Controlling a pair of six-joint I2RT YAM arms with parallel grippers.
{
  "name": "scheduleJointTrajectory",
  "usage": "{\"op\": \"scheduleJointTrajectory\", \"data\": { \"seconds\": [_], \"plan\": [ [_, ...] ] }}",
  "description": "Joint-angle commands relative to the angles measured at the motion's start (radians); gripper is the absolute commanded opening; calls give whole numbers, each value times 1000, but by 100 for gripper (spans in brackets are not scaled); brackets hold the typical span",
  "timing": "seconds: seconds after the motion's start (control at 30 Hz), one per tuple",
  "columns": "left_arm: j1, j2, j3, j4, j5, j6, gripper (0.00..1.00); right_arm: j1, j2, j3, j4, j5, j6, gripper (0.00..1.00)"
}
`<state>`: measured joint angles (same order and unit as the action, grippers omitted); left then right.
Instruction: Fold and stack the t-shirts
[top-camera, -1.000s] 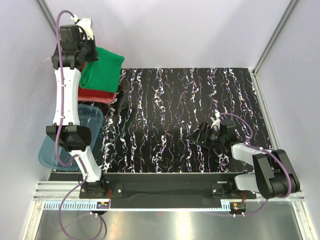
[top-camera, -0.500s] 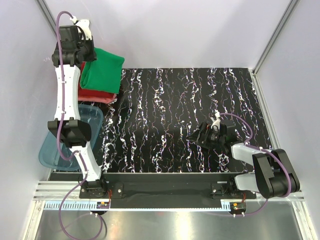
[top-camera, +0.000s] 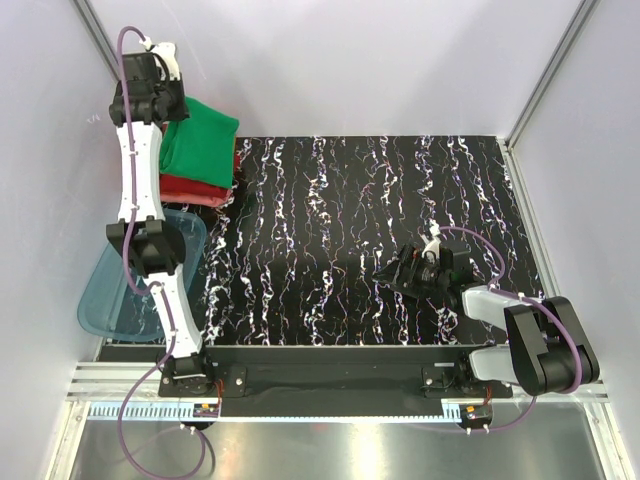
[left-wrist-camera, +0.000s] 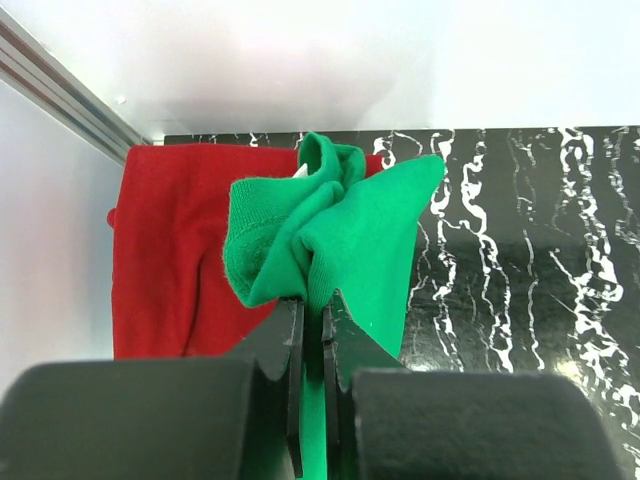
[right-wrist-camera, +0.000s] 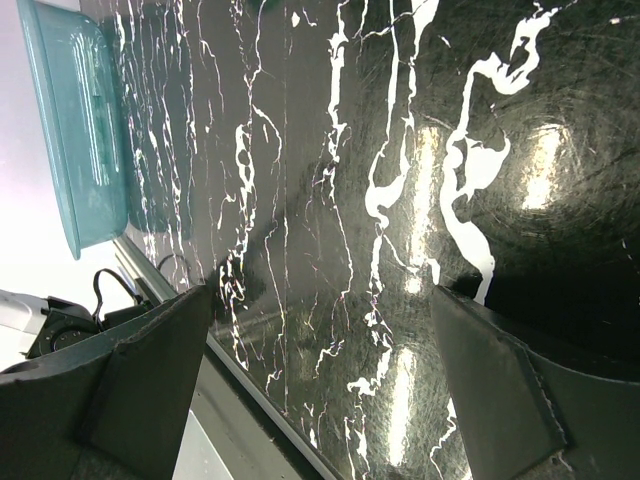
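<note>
My left gripper should lower the fold to the left in its wrist view and let it go to cover the uncovered red cloth (left-wrist-camera: 172, 258), which is to the left of my gripper there.
A bright green t-shirt (top-camera: 203, 140) lies on top of a stack of folded dark red t-shirts (top-camera: 192, 187) at the table's far left corner, and a salmon-pink edge (top-camera: 212, 200) shows at the bottom of the stack. My left gripper (top-camera: 166, 112) is over the stack's far left end, shut on a bunched fold of the green t-shirt (left-wrist-camera: 350, 230). In the left wrist view the cloth runs between the jaws of my left gripper (left-wrist-camera: 312, 300), and a red t-shirt (left-wrist-camera: 170, 250) lies flat underneath. My right gripper (top-camera: 392, 274) rests low on the table at the near right. Its jaws are wide open around nothing (right-wrist-camera: 320, 290).
A translucent blue plastic tub (top-camera: 112, 300) stands at the near left beside the left arm and also shows in the right wrist view (right-wrist-camera: 75, 130). The black marbled tabletop (top-camera: 360, 210) is enclosed by white walls at the back and sides. A metal rail (top-camera: 330, 385) runs along the near edge.
The left arm has drawn back toward the far left corner. It has pulled the green t-shirt slightly left over the stack. The right arm has not moved.
</note>
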<state>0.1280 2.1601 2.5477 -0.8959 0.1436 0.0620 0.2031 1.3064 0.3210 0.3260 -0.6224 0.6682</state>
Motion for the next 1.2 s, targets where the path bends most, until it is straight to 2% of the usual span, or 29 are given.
{"op": "scheduleJointTrajectory", "data": {
  "seconds": [0.0,0.37,0.6,0.63,0.67,0.7,0.8,0.83,1.07,1.17],
  "plan": [
    [7,12,63,90,-41,27,0,10,7,10,44,-10,-7,98],
    [25,64,31,261,-136,104,0,10,13,15,44,-13,-7,98],
    [116,182,75,331,-66,82,6,10,24,21,44,-17,-9,99],
    [128,194,72,353,-59,65,15,10,25,23,44,-17,-10,99],
    [140,210,72,363,-47,52,47,10,30,24,44,-17,-9,99],
    [163,239,74,376,-44,30,74,12,31,26,47,-19,-10,99],
    [205,279,100,391,-70,-59,99,10,40,32,53,-26,-10,99],
    [211,276,98,388,-68,-112,99,10,45,32,56,-30,-9,99],
    [225,176,26,391,-24,-203,99,10,47,30,67,-33,-7,99],
    [208,72,-76,393,-25,-222,99,10,44,27,70,-33,-5,99]
  ]
}}
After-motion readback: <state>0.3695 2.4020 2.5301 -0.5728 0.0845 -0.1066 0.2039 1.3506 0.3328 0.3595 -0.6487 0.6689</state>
